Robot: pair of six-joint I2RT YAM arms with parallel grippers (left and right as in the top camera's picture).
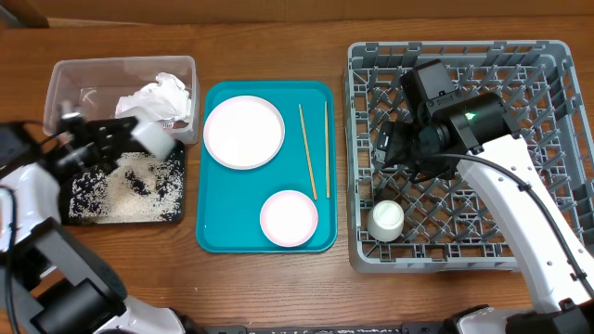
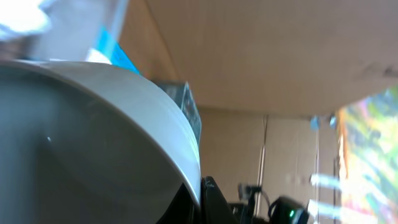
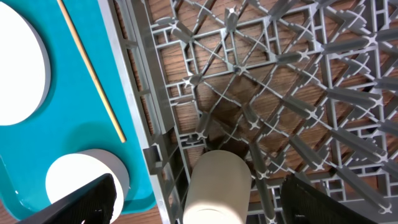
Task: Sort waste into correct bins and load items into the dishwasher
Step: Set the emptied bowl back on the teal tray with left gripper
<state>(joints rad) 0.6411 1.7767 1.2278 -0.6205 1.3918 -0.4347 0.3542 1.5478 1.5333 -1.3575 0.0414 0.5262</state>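
Observation:
My left gripper will swing to the right in the overhead view, turn level, lower and release beside the teal tray's bowl, where the space is bare.
My left gripper [image 1: 119, 139] is shut on the rim of a white bowl [image 1: 154, 137], held tilted over the black tray [image 1: 174, 215], which holds loose rice [image 1: 139, 190]. The bowl fills the lower left of the left wrist view [image 2: 93, 137]. The clear tub [image 1: 70, 79] holds the crumpled napkin [image 1: 160, 96] and a bit of red-and-white wrapper [image 1: 176, 121]. A plate [image 1: 243, 132], a second bowl [image 1: 289, 218] and two chopsticks [image 1: 307, 153] lie on the teal tray [image 1: 218, 232]. My right gripper [image 1: 394, 148] is open above the grey dish rack [image 1: 538, 250], over the small cup [image 3: 217, 186], which lies in the rack's front left corner [image 1: 386, 220].
The right wrist view shows the rack's grid [image 3: 280, 93], the teal tray's edge [image 3: 74, 118], the second bowl [image 3: 81, 180], the plate [image 3: 18, 68] and one chopstick [image 3: 93, 74]. Bare wooden table [image 1: 278, 37] runs along the back and front.

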